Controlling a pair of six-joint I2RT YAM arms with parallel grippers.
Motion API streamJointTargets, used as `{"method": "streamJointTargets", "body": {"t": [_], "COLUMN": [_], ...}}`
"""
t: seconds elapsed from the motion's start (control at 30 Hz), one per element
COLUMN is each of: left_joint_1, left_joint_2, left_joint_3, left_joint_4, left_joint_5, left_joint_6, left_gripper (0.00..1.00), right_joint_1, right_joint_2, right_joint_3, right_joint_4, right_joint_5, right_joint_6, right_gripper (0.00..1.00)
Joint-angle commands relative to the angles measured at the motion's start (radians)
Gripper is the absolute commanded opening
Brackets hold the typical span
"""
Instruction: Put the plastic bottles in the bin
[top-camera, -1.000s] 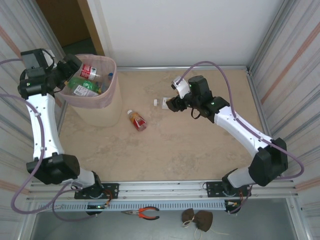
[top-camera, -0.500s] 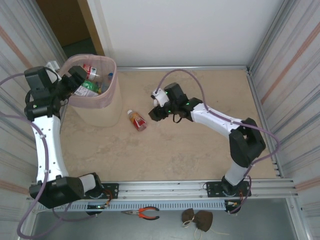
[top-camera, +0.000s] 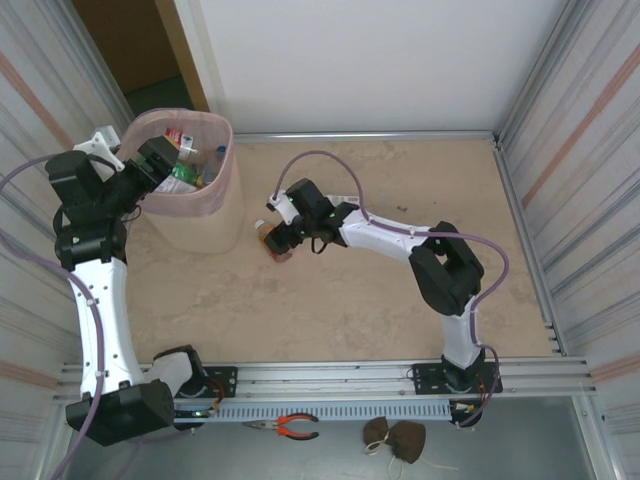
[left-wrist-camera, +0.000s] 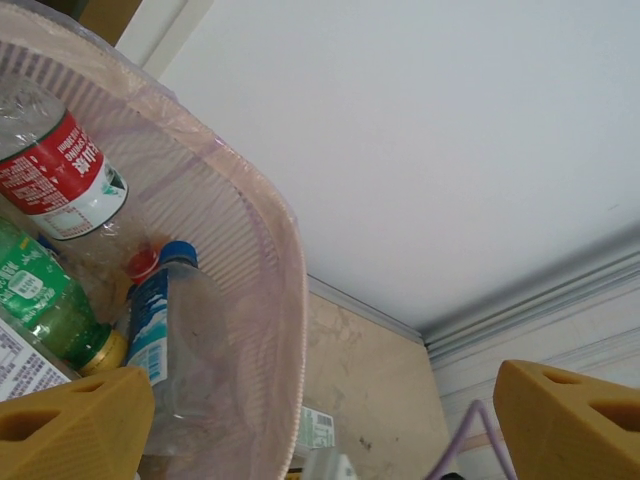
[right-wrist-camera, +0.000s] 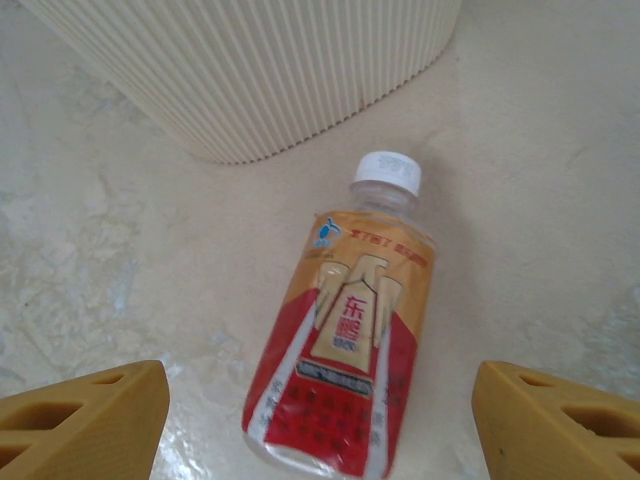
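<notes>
My right gripper will come down around the red end of its label (top-camera: 278, 252) (right-wrist-camera: 332, 400) and close, because the bottle lies lengthwise between my open fingers and below them.
A plastic bottle (right-wrist-camera: 345, 360) with a red and tan label and a white cap lies on its side on the table, close to the bin's ribbed outer wall (right-wrist-camera: 270, 70). My right gripper (right-wrist-camera: 320, 430) hangs open right over it, one finger on each side and clear of it. From above, that bottle (top-camera: 279, 254) is partly hidden under the right gripper (top-camera: 275, 240). The pale pink bin (top-camera: 225, 150) holds several bottles: a red-labelled one (left-wrist-camera: 60, 180), a green one (left-wrist-camera: 40, 300) and a blue-labelled one (left-wrist-camera: 160, 330). My left gripper (top-camera: 153, 166) is open and empty at the bin's left rim (left-wrist-camera: 290, 260).
Orange-handled pliers (top-camera: 285, 427) and a brown bundle (top-camera: 395, 438) lie on the front ledge, below the rail. Metal side walls stand close on the left and right. The right arm stretches across the middle of the table.
The right arm has swung left across the table to the lying bottle and its jaws have widened. The left gripper has moved a little to the front and right, still at the bin's left rim.
</notes>
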Motion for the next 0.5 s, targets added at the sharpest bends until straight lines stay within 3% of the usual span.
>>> {"method": "streamJointTargets", "body": {"t": [0.0,0.47], "left_joint_1": [0.007,0.007], "left_joint_2": [-0.015,-0.036], "left_joint_3": [-0.005,-0.017], "left_joint_4": [0.045,0.043], "left_joint_5": [0.047,0.065], "left_joint_6": [-0.03,-0.045], "left_gripper": [0.88,0.88], "right_joint_1": [0.02,0.056], "right_joint_2": [0.064,0.222], "right_joint_3": [0.048,0.087], "right_joint_4": [0.002,0.035], "right_joint_5": [0.024,0.129], "right_joint_6": [0.042,0.066], "right_gripper": [0.8,0.78]}}
